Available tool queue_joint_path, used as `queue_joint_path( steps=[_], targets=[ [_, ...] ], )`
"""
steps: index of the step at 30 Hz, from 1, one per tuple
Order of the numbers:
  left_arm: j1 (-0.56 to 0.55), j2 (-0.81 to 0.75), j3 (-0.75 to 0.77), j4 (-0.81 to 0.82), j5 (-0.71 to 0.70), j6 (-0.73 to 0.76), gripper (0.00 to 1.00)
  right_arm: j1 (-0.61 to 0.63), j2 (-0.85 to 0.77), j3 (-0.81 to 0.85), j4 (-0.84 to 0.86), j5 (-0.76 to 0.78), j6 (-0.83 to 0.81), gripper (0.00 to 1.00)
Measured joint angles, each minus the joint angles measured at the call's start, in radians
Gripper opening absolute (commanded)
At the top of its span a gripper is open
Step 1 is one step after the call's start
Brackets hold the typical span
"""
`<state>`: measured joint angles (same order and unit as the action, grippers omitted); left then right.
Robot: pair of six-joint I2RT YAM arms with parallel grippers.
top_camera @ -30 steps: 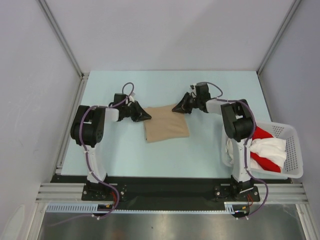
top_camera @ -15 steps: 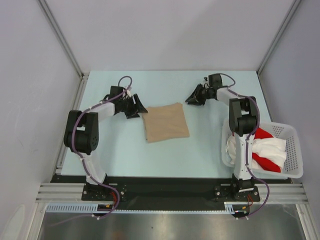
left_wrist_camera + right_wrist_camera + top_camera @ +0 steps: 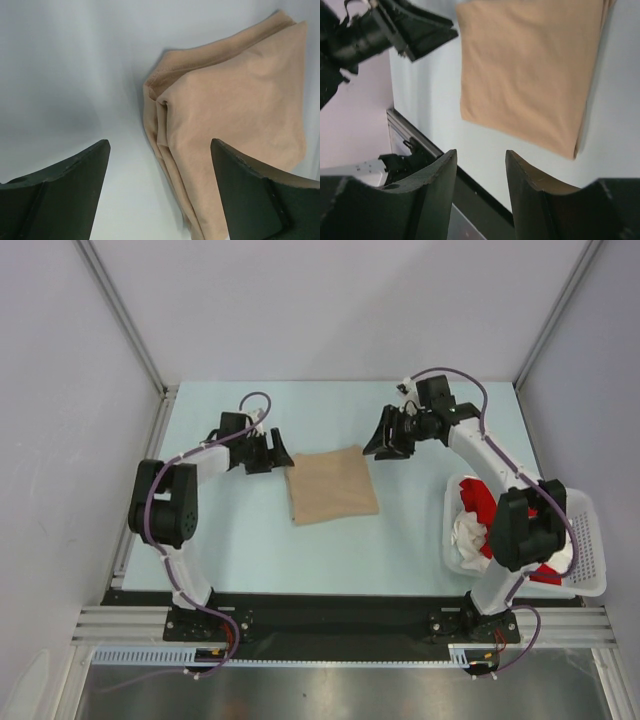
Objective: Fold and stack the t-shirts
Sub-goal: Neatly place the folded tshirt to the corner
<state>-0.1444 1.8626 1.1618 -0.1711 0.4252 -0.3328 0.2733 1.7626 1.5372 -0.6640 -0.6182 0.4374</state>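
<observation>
The left gripper's open fingers are still above the t-shirt's edge, so next the left gripper needs to move down onto the beige t-shirt's layered fold edge at its corner (image 3: 290,470) (image 3: 162,114) to close.
A beige t-shirt (image 3: 332,485) lies folded into a flat rectangle in the middle of the pale table. My left gripper (image 3: 277,451) stands open just off the shirt's far left corner, nothing between its fingers. In the left wrist view the layered fold edge of the beige t-shirt (image 3: 235,110) runs between the wide-apart jaws of the left gripper (image 3: 160,145). My right gripper (image 3: 384,441) is open beside the shirt's far right corner, raised off it. The right wrist view looks past the empty right gripper (image 3: 480,155) onto the beige t-shirt (image 3: 530,70). Red (image 3: 480,504) and white (image 3: 467,533) t-shirts sit bunched in the basket.
A white lattice basket (image 3: 592,540) stands at the table's right front, partly under my right arm's elbow. Grey walls and metal rails (image 3: 135,490) bound the table. The black front rail (image 3: 330,610) runs along the near edge.
Both grippers have opened and let go of the beige t-shirt's far corners and drawn apart from it. The right arm has swung its elbow out over the basket.
</observation>
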Motion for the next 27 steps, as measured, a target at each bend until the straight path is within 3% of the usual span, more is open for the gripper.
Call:
queue_joint_path(
  steps=[7,19,22,23,27],
  targets=[
    [-0.012,0.088,0.012,0.109,0.049,-0.011,0.78,-0.026,-0.136,-0.182,-0.028,-0.016,-0.028,0.48],
    [-0.111,0.117,0.072,0.053,-0.113,-0.052,0.61,-0.09,-0.23,-0.303,0.012,-0.07,-0.027,0.45],
    [-0.116,0.117,0.071,0.047,-0.126,-0.06,0.47,-0.09,-0.23,-0.307,0.024,-0.082,-0.023,0.45],
    [-0.115,0.117,0.071,0.04,-0.13,-0.065,0.35,-0.09,-0.23,-0.308,0.027,-0.087,-0.023,0.45],
    [-0.114,0.124,0.075,0.006,-0.148,-0.082,0.06,-0.089,-0.231,-0.309,0.034,-0.098,-0.023,0.45]
  ],
)
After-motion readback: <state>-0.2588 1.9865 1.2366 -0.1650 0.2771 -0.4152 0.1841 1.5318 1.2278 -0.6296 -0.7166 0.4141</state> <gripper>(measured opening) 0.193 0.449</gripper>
